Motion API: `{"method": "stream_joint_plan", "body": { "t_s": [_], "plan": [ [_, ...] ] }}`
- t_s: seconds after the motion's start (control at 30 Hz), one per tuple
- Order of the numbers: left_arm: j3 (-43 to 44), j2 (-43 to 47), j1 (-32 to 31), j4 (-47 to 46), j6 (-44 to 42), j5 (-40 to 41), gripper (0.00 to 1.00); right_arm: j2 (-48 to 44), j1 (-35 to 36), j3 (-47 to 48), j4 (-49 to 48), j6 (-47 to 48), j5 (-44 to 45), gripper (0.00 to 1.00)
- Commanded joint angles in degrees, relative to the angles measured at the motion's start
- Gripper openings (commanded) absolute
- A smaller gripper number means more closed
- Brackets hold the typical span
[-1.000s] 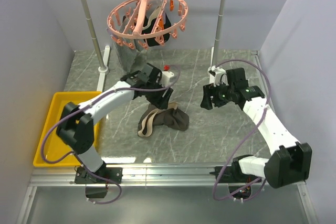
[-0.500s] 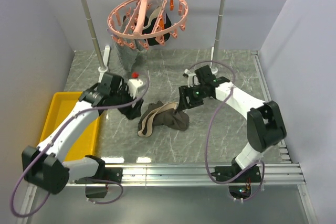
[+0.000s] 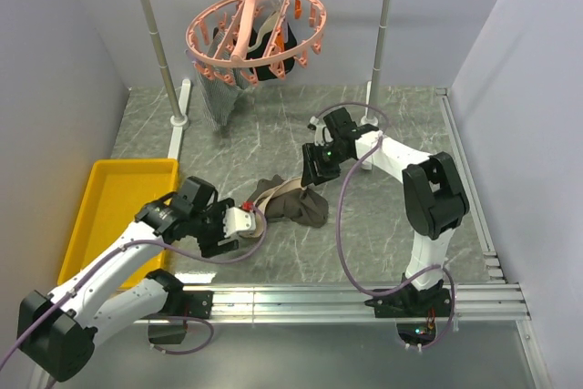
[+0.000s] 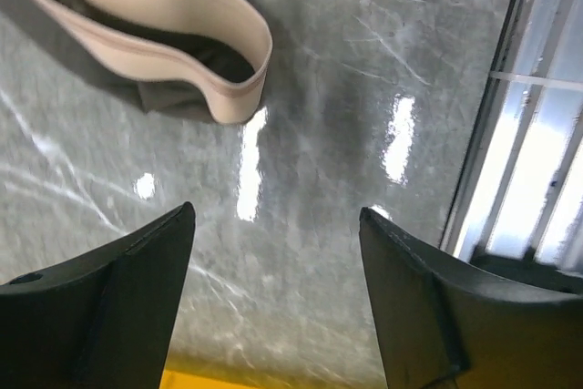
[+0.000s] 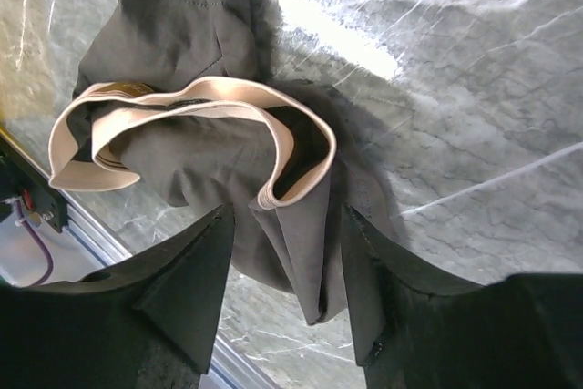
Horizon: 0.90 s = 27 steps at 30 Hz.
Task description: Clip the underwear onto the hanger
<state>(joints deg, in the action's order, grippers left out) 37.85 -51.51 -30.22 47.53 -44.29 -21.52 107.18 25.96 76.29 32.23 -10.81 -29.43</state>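
Note:
My left gripper will next move outward toward the underwear (image 3: 290, 205) and then onto the near fold of the waistband, which is still beyond the gripper's open fingers.
The underwear (image 3: 290, 205), dark grey-brown with a tan waistband, lies crumpled on the marble table top in the middle. The pink round hanger (image 3: 257, 38) hangs by its hook from the white rail at the back. My right gripper (image 3: 314, 168) is open just above the underwear's far right edge. In the right wrist view its fingers (image 5: 287, 216) straddle a fold of the underwear (image 5: 219, 152) by the waistband. My left gripper (image 3: 223, 232) is open and empty, low over the table to the near left of the underwear. The left wrist view (image 4: 275, 216) shows bare marble between its fingers and the waistband (image 4: 164, 52) beyond.
A yellow tray (image 3: 118, 198) sits at the left edge. A black garment (image 3: 273, 52) and a light grey patterned cloth (image 3: 219, 97) hang from the hanger. White rail posts (image 3: 155, 34) stand at the back. A metal rail (image 3: 291, 302) runs along the near edge.
My left arm has pulled back from the back centre to the near left of the underwear. My right arm has swung in from the right to over the underwear's far edge.

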Motion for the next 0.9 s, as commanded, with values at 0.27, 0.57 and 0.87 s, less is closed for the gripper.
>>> {"method": "stream_joint_plan", "body": {
  "t_s": [0.27, 0.57, 0.87],
  "plan": [
    [-1.0, -9.9, -3.6, -16.0, -6.6, -0.7, 0.74, 3.4, 1.0, 4.7, 1.1, -0.3, 0.2, 0.46],
    [-0.8, -14.0, -6.8, -18.3, -8.2, -2.7, 0.66, 5.8, 0.9, 6.4, 1.6, -0.3, -0.5, 0.27],
    [-0.7, -16.6, -8.2, -22.2, -3.9, -0.2, 0.20, 3.0, 0.8, 5.4, 2.5, 1.7, -2.5, 0.00]
  ]
}}
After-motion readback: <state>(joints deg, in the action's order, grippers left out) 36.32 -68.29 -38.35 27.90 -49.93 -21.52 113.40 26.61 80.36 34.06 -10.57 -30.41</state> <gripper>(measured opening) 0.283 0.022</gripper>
